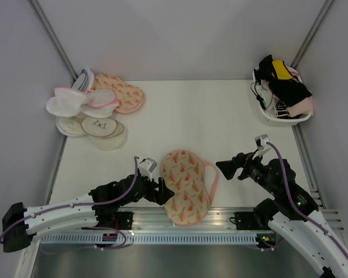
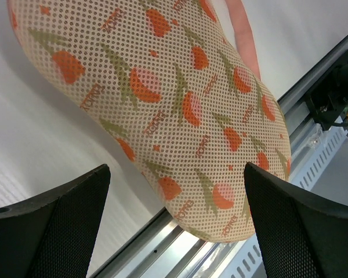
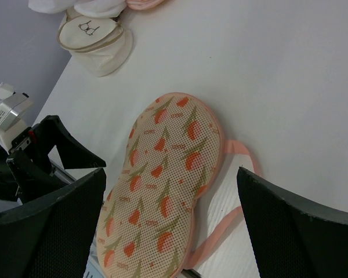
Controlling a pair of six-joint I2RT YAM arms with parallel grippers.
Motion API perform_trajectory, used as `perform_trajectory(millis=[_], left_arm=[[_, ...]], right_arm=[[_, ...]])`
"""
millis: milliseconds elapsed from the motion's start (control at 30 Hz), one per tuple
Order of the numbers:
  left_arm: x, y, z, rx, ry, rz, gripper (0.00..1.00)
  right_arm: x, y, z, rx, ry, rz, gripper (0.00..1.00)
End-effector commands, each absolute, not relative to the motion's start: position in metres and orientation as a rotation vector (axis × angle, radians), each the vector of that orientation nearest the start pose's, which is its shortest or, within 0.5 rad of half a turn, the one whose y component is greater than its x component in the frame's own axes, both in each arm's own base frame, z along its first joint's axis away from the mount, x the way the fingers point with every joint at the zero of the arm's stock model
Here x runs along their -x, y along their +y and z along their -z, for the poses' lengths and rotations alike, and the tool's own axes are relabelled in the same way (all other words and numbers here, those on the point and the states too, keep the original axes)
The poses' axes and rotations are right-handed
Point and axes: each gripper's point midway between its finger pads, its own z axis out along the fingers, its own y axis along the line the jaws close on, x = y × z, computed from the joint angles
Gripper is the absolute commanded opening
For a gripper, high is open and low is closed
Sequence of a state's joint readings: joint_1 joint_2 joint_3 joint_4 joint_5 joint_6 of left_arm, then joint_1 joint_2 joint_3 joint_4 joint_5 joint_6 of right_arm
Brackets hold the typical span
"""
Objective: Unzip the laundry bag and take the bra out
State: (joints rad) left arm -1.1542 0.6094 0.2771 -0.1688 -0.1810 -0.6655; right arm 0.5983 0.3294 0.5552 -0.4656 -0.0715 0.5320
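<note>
The left gripper moves down toward it next, then closes its fingers across the edge at the bag's narrow middle [image 2: 129,153].
The laundry bag [image 1: 185,185] lies flat and closed near the table's front edge. It is peanut-shaped, peach-cream with an orange print, and its near end overhangs the metal rail. A pink strap loop [image 1: 213,176] trails from its right side. My left gripper [image 1: 162,191] is open just left of the bag, whose near end [image 2: 180,98] shows between the fingers. My right gripper [image 1: 226,168] hangs open to the right of the bag [image 3: 162,185] and above it, holding nothing. The bra is hidden.
A second printed bag [image 1: 119,92] and several white and cream round pouches [image 1: 75,107] are piled at the back left. A white basket [image 1: 272,119] of dark, yellow and pink garments stands at the back right. An aluminium rail [image 1: 180,229] runs along the near edge.
</note>
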Motion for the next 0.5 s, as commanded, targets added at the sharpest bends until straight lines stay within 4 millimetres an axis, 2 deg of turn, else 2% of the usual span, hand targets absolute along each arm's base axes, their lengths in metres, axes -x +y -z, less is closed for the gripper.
perform_trajectory(millis=[0, 200, 267, 467], left_arm=[[-0.112, -0.264, -0.121, -0.335, 2.043, 1.11, 1.0], [-0.11, -0.274, -0.084, -0.318, 2.125, 1.118, 1.0], [-0.112, -0.28, -0.086, -0.307, 2.104, 1.148, 1.0], [-0.127, -0.272, -0.056, -0.197, 2.228, 0.987, 0.97]], right_arm=[[-0.168, 0.158, -0.213, 0.102, 1.911, -0.871, 0.98], [-0.166, 0.161, -0.21, 0.1, 1.911, -0.903, 0.98], [-0.166, 0.162, -0.208, 0.1, 1.918, -0.903, 0.98], [-0.166, 0.162, -0.209, 0.099, 1.915, -0.907, 0.98]])
